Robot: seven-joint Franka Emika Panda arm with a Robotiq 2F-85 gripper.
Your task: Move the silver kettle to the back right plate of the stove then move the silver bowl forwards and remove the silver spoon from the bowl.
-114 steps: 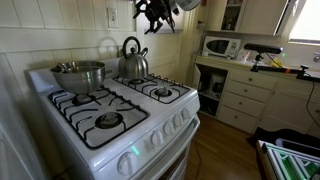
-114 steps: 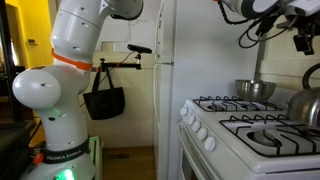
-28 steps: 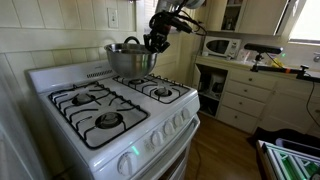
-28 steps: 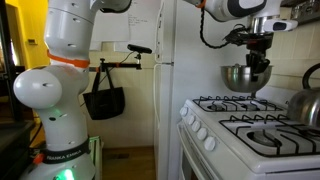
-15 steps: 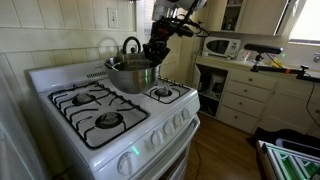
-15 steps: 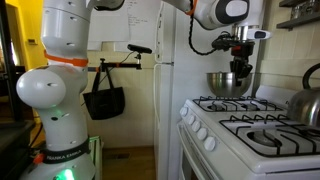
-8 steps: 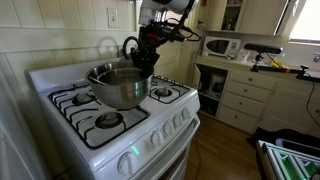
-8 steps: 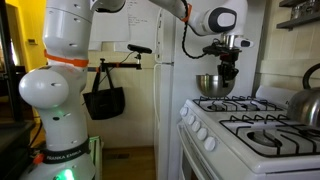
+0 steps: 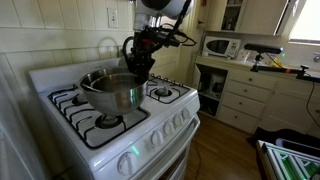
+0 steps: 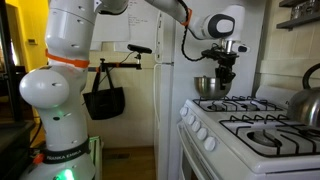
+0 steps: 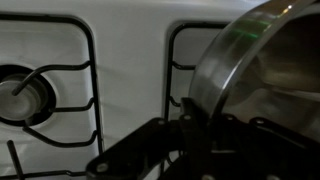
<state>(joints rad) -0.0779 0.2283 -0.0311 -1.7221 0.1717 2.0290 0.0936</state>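
The black grates are below my gripper and under the hanging bowl, so next I need to lower my gripper slightly outward, set the bowl on the grates and let go of the bowl's rim.
My gripper [image 9: 135,68] is shut on the rim of the silver bowl [image 9: 110,90] and holds it low over the left-hand grates, toward the front of the stove. In an exterior view the bowl [image 10: 210,87] hangs under the gripper [image 10: 224,72] at the stove's far side. The wrist view shows the bowl's steel wall [image 11: 255,70] right above my dark fingers [image 11: 195,125]. The silver kettle [image 10: 305,103] stands on the back right plate [image 10: 296,124]; its black handle [image 9: 126,46] peeks out behind the gripper. The silver spoon is inside the bowl.
The white stove top [image 9: 150,115] carries black grates; the front left burner [image 9: 105,122] lies just ahead of the bowl. A counter with a microwave [image 9: 222,46] stands beside the stove. The robot's base [image 10: 77,163] stands near the fridge.
The gripper has carried the bowl forwards and downwards, from near the kettle at the back to the left front part of the stove. The kettle has stayed put.
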